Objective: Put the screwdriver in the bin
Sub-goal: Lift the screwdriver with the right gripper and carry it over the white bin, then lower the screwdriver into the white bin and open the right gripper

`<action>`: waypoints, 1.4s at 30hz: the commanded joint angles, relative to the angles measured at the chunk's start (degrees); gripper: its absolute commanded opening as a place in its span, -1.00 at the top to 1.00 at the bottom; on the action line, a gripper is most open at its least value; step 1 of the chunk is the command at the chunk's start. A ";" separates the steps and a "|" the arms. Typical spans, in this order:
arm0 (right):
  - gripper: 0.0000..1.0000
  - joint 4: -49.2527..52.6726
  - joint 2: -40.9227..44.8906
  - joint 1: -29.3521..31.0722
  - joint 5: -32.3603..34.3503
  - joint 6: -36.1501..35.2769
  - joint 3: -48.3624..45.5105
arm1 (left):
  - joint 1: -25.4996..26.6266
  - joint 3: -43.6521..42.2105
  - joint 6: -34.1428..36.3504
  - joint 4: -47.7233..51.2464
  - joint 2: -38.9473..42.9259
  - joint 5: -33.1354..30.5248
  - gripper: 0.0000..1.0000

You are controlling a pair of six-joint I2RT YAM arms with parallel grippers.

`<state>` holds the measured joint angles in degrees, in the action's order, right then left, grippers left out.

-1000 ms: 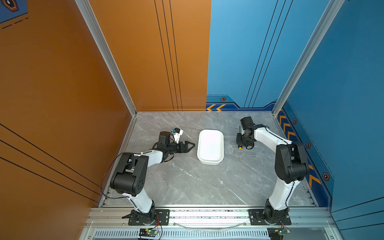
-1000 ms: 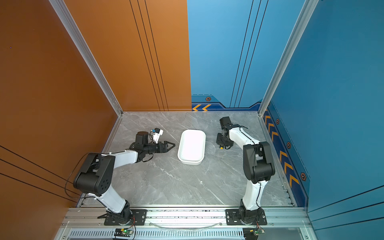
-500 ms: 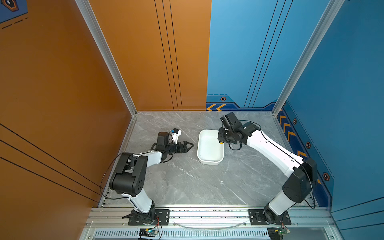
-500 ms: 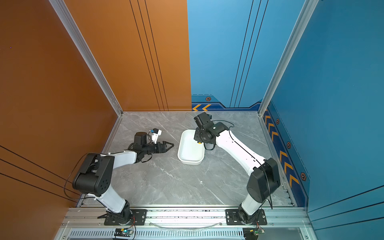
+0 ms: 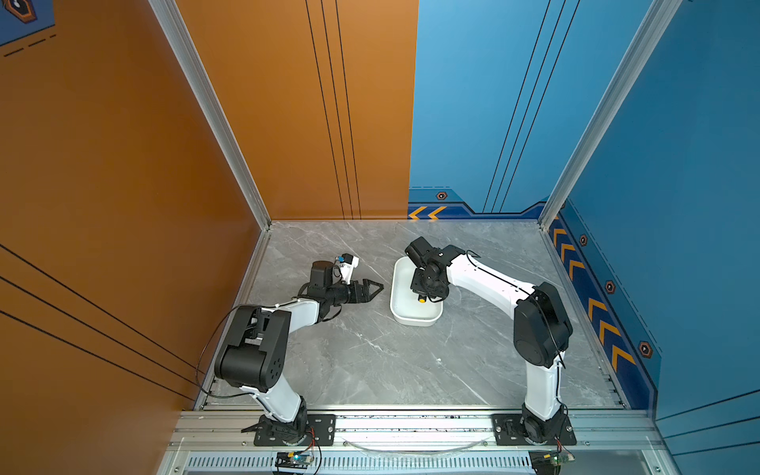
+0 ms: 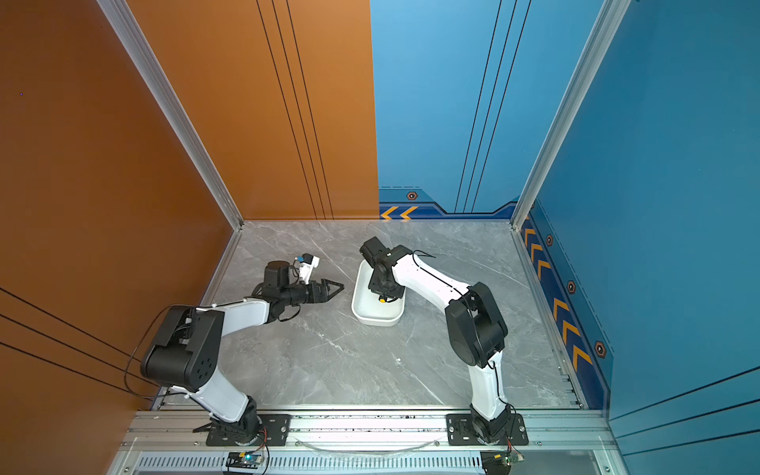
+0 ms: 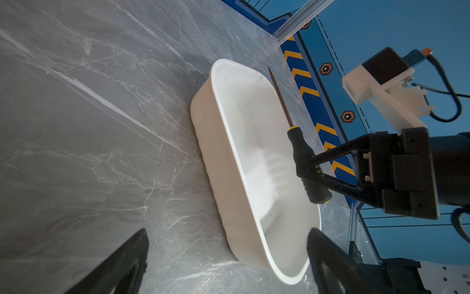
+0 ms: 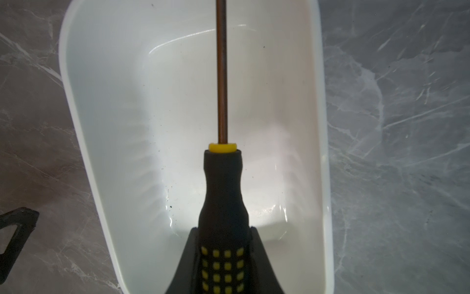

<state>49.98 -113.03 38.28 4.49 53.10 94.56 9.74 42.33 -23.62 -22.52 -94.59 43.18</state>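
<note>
The screwdriver (image 8: 222,183) is still hanging above the bin's white bottom, lengthwise between the bin's long sides. My right gripper needs to move down to the bin's bottom next and let go of the screwdriver's handle there.
The white bin (image 5: 415,321) (image 6: 376,320) sits mid-table. My right gripper (image 5: 423,293) (image 6: 382,294) hangs over its inside, shut on the screwdriver (image 8: 222,183) by the black handle with yellow dots. In both top views only the yellow end cap (image 5: 421,300) (image 6: 382,300) shows below the wrist. The left wrist view has the screwdriver (image 7: 297,142) level above the bin (image 7: 216,152), in the right gripper (image 7: 309,168). In the right wrist view the shaft runs along the bin (image 8: 114,127) past the right gripper (image 8: 223,229). My left gripper (image 5: 380,287) (image 6: 340,287) (image 7: 227,230) is open, empty, just left of the bin.
The grey marble tabletop (image 5: 370,362) is walled by orange panels (image 5: 123,205) on the left and behind-left and blue panels (image 5: 678,205) behind-right and on the right. An aluminium rail (image 5: 411,423) with both arm bases runs along the front edge.
My right arm has swung left from the table right of the bin to above the bin, carrying the screwdriver. The left arm has stayed put.
</note>
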 commanded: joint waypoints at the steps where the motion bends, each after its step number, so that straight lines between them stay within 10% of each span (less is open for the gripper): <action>1: 1.00 1.61 -0.96 0.39 -1.29 1.32 2.10 | -0.47 -0.84 0.50 -0.06 0.20 1.40 -0.96; 42: 1.00 1.94 -12.69 1.53 -6.74 -5.95 2.25 | -1.87 -1.74 1.12 -0.06 -0.68 1.65 -0.96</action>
<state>49.93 -123.92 39.62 -0.01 48.25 96.38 8.49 41.25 -23.57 -22.52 -94.61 43.62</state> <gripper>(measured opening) 0.173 0.979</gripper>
